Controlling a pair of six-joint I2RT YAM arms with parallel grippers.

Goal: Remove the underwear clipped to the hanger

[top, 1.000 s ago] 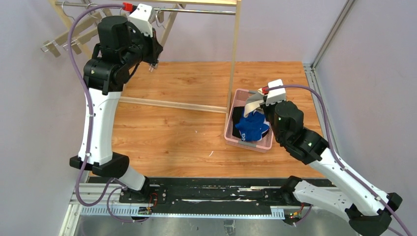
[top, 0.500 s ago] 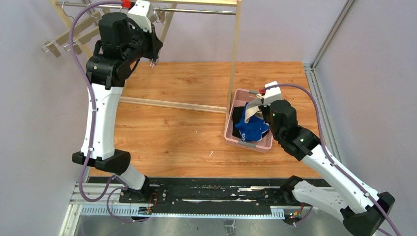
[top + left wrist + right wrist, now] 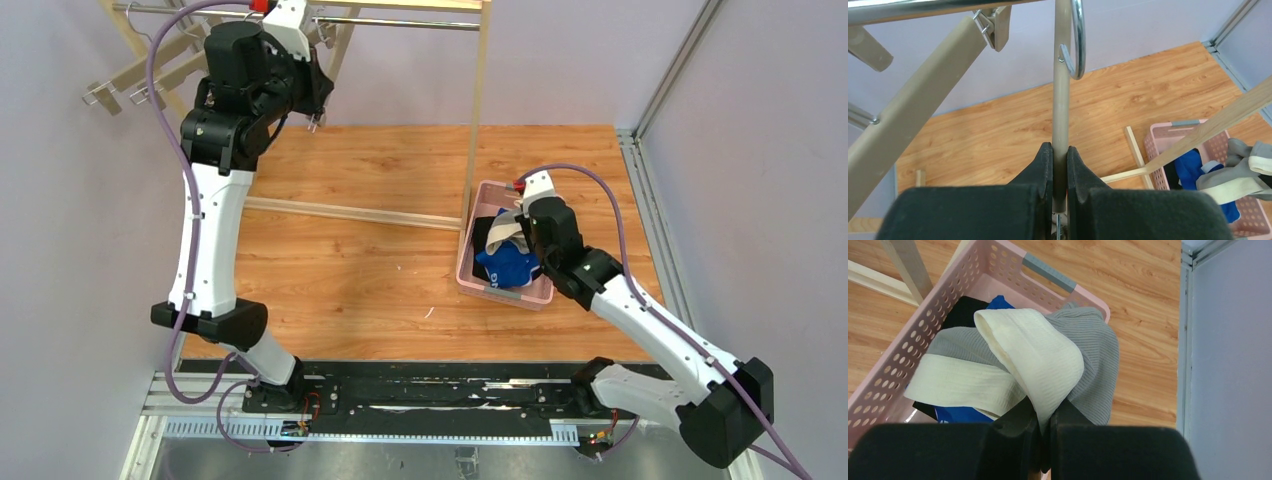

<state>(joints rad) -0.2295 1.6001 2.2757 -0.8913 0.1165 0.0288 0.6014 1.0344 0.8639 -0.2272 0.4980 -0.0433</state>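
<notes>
My right gripper should next lower the cream waistband (image 3: 1038,355) toward the pink basket and let go, as the grey briefs already hang over the blue and black ones.
My left gripper (image 3: 316,100) is high at the back left, by the rack's rail. In the left wrist view it (image 3: 1060,155) is shut on the hanger's grey-beige bar (image 3: 1062,100), just below its metal hook (image 3: 1078,45). My right gripper (image 3: 518,224) is over the pink basket (image 3: 465,258). In the right wrist view it (image 3: 1045,422) is shut on the cream waistband (image 3: 1038,355) of the grey briefs (image 3: 1093,355), which hang over the basket (image 3: 933,310). The blue briefs (image 3: 505,262) and black briefs (image 3: 483,232) lie in the basket, and both also show under the grey ones in the right wrist view, blue (image 3: 955,414) and black (image 3: 964,310).
A wooden rack carries a metal rail (image 3: 400,22), an upright post (image 3: 478,100) and a floor bar (image 3: 350,213) beside the basket. Other wooden hangers (image 3: 150,75) hang at the far left. One with a clip (image 3: 923,95) is next to my left gripper.
My right gripper has moved left and down over the basket with the grey briefs. My left gripper has moved a little toward the rail with the hanger.
</notes>
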